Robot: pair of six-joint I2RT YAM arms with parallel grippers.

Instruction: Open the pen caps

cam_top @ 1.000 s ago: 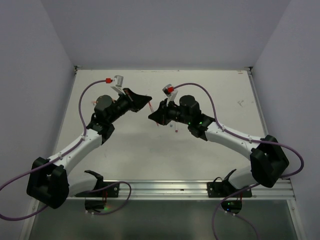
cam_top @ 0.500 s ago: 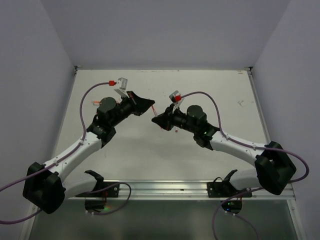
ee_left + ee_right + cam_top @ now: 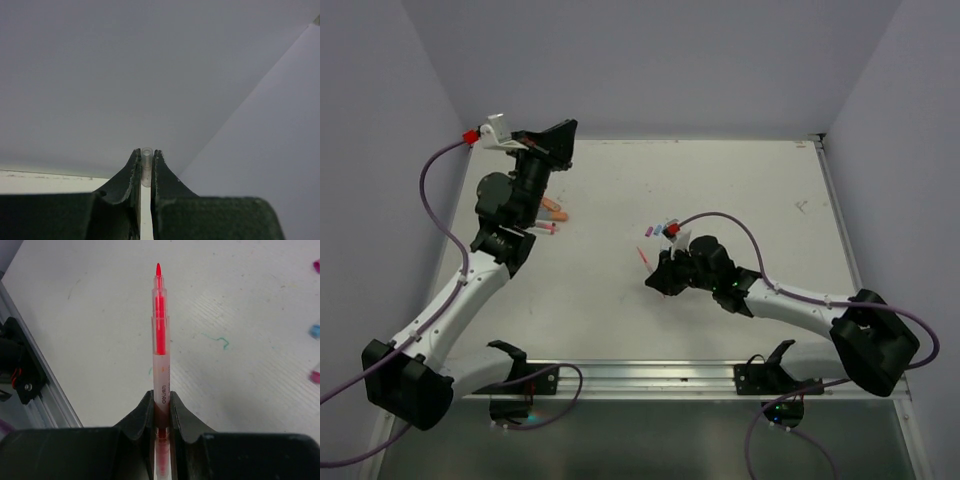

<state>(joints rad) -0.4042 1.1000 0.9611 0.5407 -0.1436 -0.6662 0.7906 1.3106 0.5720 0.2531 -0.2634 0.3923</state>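
Note:
My right gripper should next swing outward and go down to release the uncapped pen, because the tabletop near the loose caps is outward of it and below.
My right gripper (image 3: 161, 397) is shut on a pale-barrelled red pen (image 3: 160, 365). Its bare red tip points away from me, over the table. In the top view this gripper (image 3: 658, 283) is low near the table's middle and the pen (image 3: 644, 258) sticks out up-left. My left gripper (image 3: 146, 152) is shut on a small pale translucent pen cap (image 3: 146, 167). It is raised at the far left (image 3: 558, 138), facing the wall. Loose pink and blue caps (image 3: 657, 230) lie beyond the right gripper. They also show at the right edge of the right wrist view (image 3: 315, 331).
An orange marker (image 3: 554, 209) and a thin pink-ended pen (image 3: 544, 228) lie on the table under the left arm. The table's near metal rail (image 3: 650, 375) runs along the front. Grey walls close in the far and side edges.
The two grippers were close together at the middle. The left has since swung up to the far left with the cap, and the right has come down nearer with the uncapped red pen.

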